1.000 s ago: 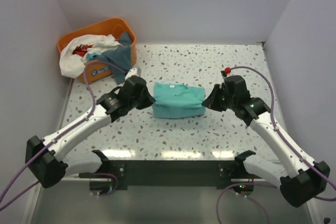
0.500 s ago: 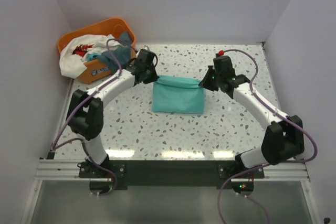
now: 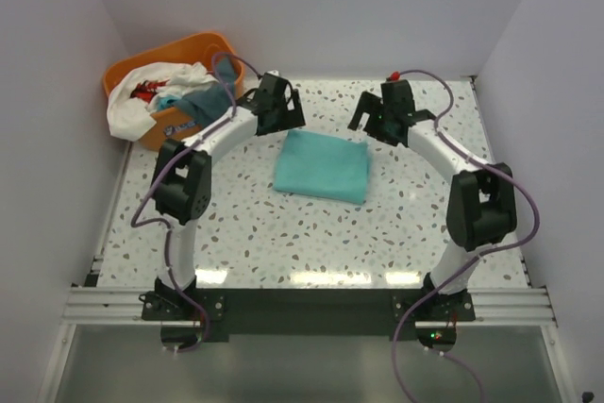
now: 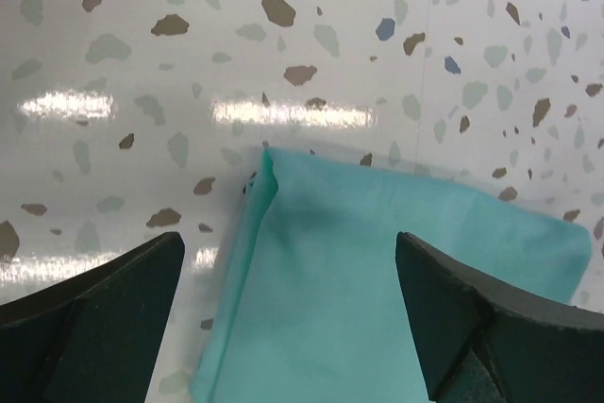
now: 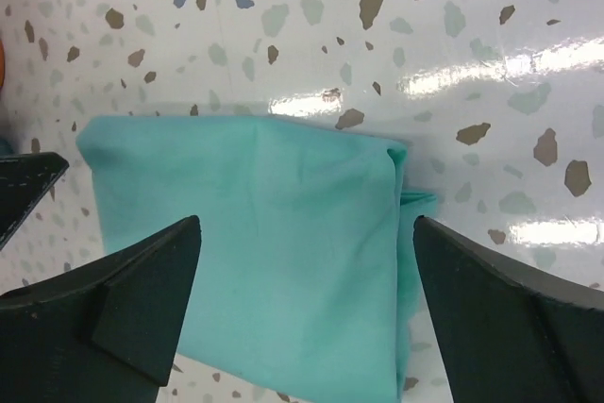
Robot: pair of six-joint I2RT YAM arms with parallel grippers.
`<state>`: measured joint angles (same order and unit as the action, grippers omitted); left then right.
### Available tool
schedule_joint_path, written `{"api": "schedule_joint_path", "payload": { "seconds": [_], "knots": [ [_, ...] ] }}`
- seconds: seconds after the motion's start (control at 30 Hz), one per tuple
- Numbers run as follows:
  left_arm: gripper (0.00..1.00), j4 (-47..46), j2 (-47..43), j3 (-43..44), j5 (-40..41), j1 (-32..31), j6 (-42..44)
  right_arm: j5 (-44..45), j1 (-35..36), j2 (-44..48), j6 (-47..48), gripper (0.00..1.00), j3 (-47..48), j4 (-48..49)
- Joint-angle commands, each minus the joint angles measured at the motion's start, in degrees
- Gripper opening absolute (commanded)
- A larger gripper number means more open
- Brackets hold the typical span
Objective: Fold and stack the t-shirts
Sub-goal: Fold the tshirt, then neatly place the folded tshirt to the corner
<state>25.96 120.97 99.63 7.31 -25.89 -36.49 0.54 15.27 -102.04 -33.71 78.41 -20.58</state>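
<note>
The t-shirt's side away from the basket shows folded layers. So my right gripper comes back and down next to pinch that side by the t-shirt's near corner [image 3: 365,183] [image 5: 400,342].
A light turquoise t-shirt [image 3: 321,165] lies folded in a flat rectangle on the speckled table [image 3: 415,224]. My left gripper [image 3: 281,122] hangs open over its far left corner, and that corner [image 4: 311,261] shows between the two dark fingers [image 4: 104,299]. Over the far right corner my right gripper [image 3: 377,129] is open too, with the cloth [image 5: 283,233] below the gap and nothing held. More t-shirts, white [image 3: 132,109], dark teal-grey [image 3: 203,101] and a bit of red [image 3: 146,92], are heaped in the basket.
An orange plastic basket [image 3: 175,47] stands at the far left corner, close to the left arm's elbow. White walls close the table in on the left, back and right. Both arms arch out from the near edge.
Both grippers went from shut to open and let go of the turquoise shirt. They carried its near edge to the far side, and the shirt now lies folded flat.
</note>
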Motion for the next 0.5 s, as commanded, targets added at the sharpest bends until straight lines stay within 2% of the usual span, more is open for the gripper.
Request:
{"api": "schedule_joint_path", "payload": {
  "seconds": [0.0, 0.1, 0.23, 0.33, 0.47],
  "knots": [
    [1.0, -2.7, -10.7, -7.2, -3.5, -0.2, 2.9, -0.4, 0.3, 8.7, 2.3, 0.99, -3.1, -3.3],
    [1.0, -2.8, -18.2, -15.8, -5.0, -0.4, 2.0, -0.4, 0.8, 13.4, 0.3, 0.99, -10.6, -3.2],
    [1.0, -4.5, -29.6, -28.6, -4.0, -2.3, 0.3, 0.4, 2.0, 15.1, -2.4, 0.99, -18.6, -0.5],
    [1.0, -5.0, -40.9, -37.7, -2.5, -4.6, -1.7, 0.3, 2.8, 13.0, -3.5, 0.99, -19.4, 0.0],
    [1.0, -0.5, -49.3, -45.0, 0.9, -5.5, -4.9, 1.7, 4.2, 11.6, -5.3, 0.98, -20.4, 1.7]
  ]
}}
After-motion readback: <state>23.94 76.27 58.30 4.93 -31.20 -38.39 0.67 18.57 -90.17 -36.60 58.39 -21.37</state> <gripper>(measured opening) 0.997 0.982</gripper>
